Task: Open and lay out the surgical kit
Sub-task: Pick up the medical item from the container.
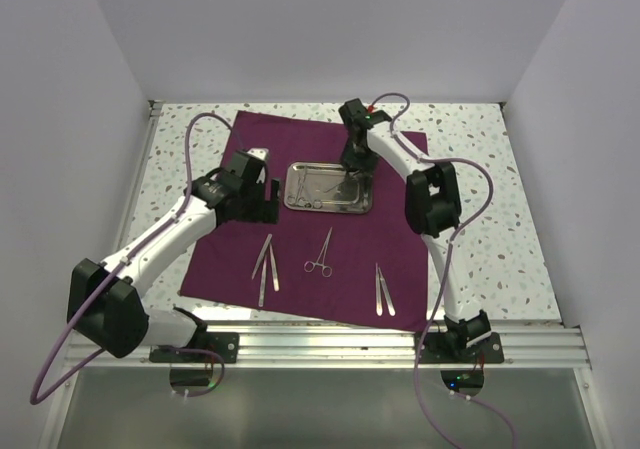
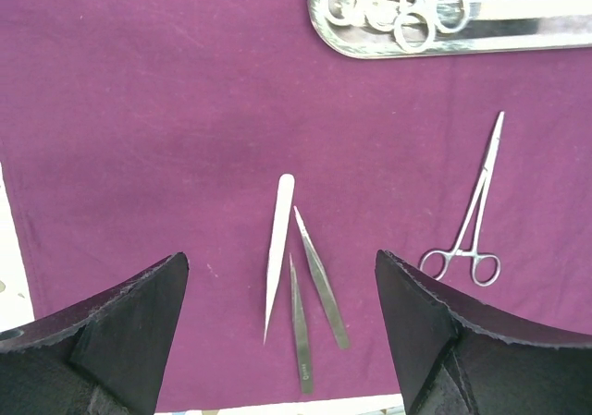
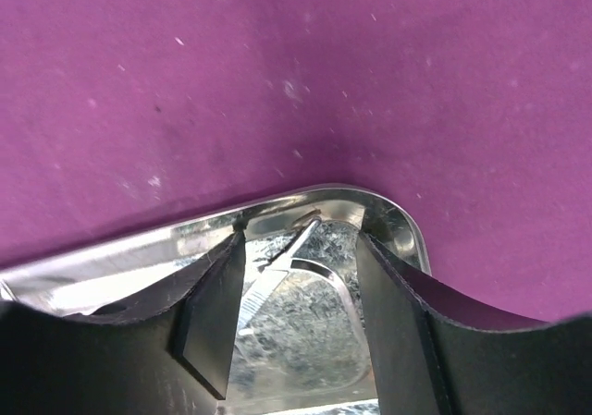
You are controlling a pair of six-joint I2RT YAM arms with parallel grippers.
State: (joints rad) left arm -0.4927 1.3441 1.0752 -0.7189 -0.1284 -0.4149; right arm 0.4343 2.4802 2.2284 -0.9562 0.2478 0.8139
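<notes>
My left gripper moves outward over the ring-handled instrument's blades next, lowers and closes, since they lie farther out than it and to its right in the top view.
The maroon cloth (image 1: 230, 159) lies spread flat on the table. The steel tray (image 1: 296, 201) sits at its middle and holds ring-handled instruments (image 2: 398, 8). A pair of forceps (image 1: 320, 254) and tweezers (image 1: 266, 264) lie on the cloth in front of the tray, with more tweezers (image 1: 384, 289) to the right. My left gripper (image 2: 280, 276) is open and empty above the left tweezers (image 2: 276, 249). My right gripper (image 3: 296, 313) is open, with its fingers down in the tray's far right corner (image 3: 388, 221), on either side of a slim steel instrument (image 3: 273, 281).
The speckled tabletop (image 1: 520, 239) shows around the cloth. White walls close in the left, right and back. An aluminium rail (image 1: 330, 344) runs along the near edge. The right arm's cable (image 1: 480, 184) loops over the right side.
</notes>
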